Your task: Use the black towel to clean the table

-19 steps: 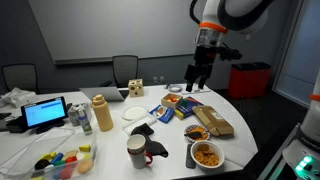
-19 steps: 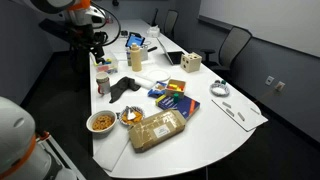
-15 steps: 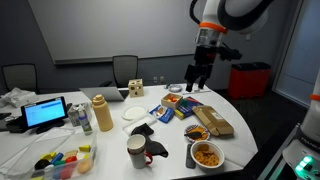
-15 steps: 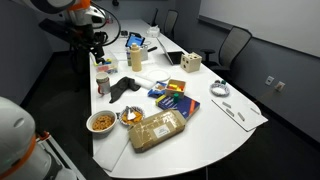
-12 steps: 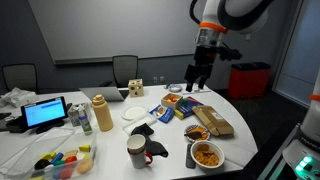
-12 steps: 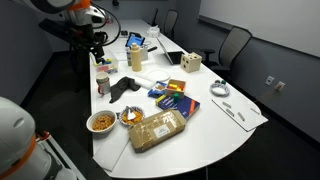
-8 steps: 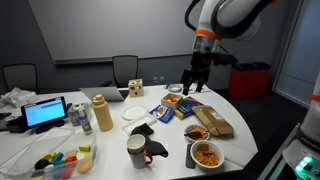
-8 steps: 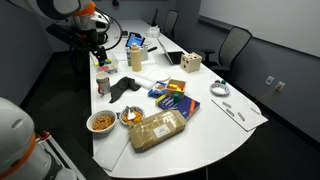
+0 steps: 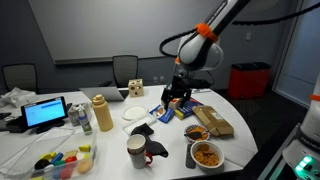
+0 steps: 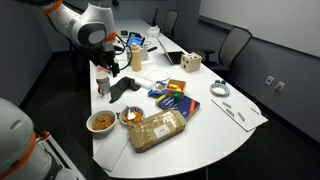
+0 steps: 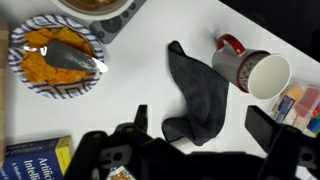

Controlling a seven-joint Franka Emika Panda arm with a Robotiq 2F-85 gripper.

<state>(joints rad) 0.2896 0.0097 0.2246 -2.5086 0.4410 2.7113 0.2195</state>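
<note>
My open gripper will move down onto the black towel's wider end (image 11: 198,124), which is below it between the two fingers, because that end is clear of the mug.
The black towel (image 9: 143,130) lies crumpled on the white table (image 9: 110,140), between a paper plate and a mug. It also shows in an exterior view (image 10: 124,88) and in the wrist view (image 11: 195,95). My gripper (image 9: 172,100) hangs above the table near the towel, with some air between them, and also shows in an exterior view (image 10: 112,68). In the wrist view the gripper (image 11: 205,135) is open and empty, with the towel's lower end between its two fingers (image 11: 140,118).
A red and white mug (image 11: 255,70) stands right beside the towel. A bowl of chips (image 11: 55,62), a flat cardboard box (image 9: 212,120), books (image 10: 175,100), a tan bottle (image 9: 101,113), a tablet (image 9: 45,112) and a wooden box (image 10: 191,64) crowd the table.
The arm has swung down and across from high up at the table's side to a spot still well above the towel. The gripper stays open. Nothing on the table has moved.
</note>
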